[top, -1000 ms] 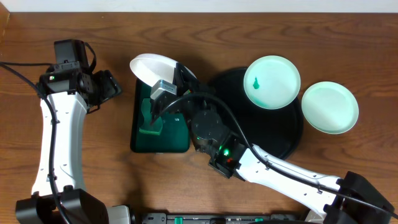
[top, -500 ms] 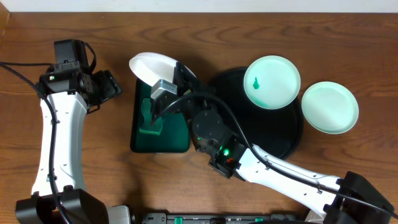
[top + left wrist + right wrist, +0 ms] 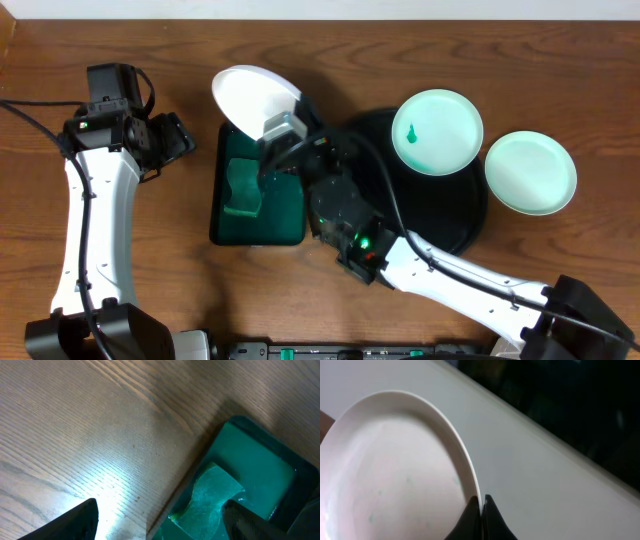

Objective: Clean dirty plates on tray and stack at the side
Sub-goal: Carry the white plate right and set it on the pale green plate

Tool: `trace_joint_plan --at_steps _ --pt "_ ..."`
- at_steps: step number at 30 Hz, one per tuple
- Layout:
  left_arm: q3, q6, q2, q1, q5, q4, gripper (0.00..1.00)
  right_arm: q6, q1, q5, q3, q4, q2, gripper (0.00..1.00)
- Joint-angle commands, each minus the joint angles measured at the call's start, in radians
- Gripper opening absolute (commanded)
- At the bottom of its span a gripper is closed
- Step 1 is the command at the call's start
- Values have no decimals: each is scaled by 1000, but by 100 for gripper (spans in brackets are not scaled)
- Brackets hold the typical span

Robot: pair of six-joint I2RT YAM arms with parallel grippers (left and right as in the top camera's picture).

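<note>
The third plate [image 3: 531, 173] lies unsmeared at the side, so my right gripper will next swing past the black tray [image 3: 440, 215] and down to release the white plate onto it.
My right gripper [image 3: 285, 128] is shut on the rim of a white plate [image 3: 254, 95], holding it tilted over the far end of the green rectangular tray [image 3: 282, 215]. In the right wrist view the fingertips [image 3: 481, 502] pinch the plate's [image 3: 395, 470] edge. A second plate [image 3: 437, 132] with a green smear lies on the black tray [image 3: 440, 215]. A third plate [image 3: 530, 172] lies just right of that tray. My left gripper [image 3: 176, 140] hangs open left of the green tray, nothing between its fingers [image 3: 80, 520].
A green sponge [image 3: 242, 190] lies in the green tray; the left wrist view shows the sponge [image 3: 210, 497] midway along the tray's [image 3: 260, 455] left side. The right arm crosses the table's front from the lower right. Bare wood lies left of the green tray.
My right gripper has carried the plate a little right and toward the far side, off the sponge, which now shows whole. The left arm has not moved.
</note>
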Motion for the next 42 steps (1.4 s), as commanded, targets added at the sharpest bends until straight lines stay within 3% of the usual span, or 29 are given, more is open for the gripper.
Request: trace_joint_plan --at_steps 1,5,10,17,28,34,42 --pt "14 -1 1 4 -13 -3 80 350 -41 -4 15 -135 -3 1" --pt "14 -1 1 4 -13 -3 80 562 -85 -107 15 -282 -9 1" --pt "14 -1 1 4 -13 -3 80 690 -195 -331 15 -403 -87 1" --pt "14 -1 1 4 -13 -3 80 914 -507 -708 26 -760 -277 1" --pt "14 -1 1 4 -13 -3 80 950 -1092 -1137 26 -1102 -409 1" --pt "14 -1 1 5 -13 -3 80 946 -1408 -1086 25 -1240 -406 1" --pt "14 -1 1 4 -13 -3 80 1005 -1518 -748 -18 -1283 -398 1"
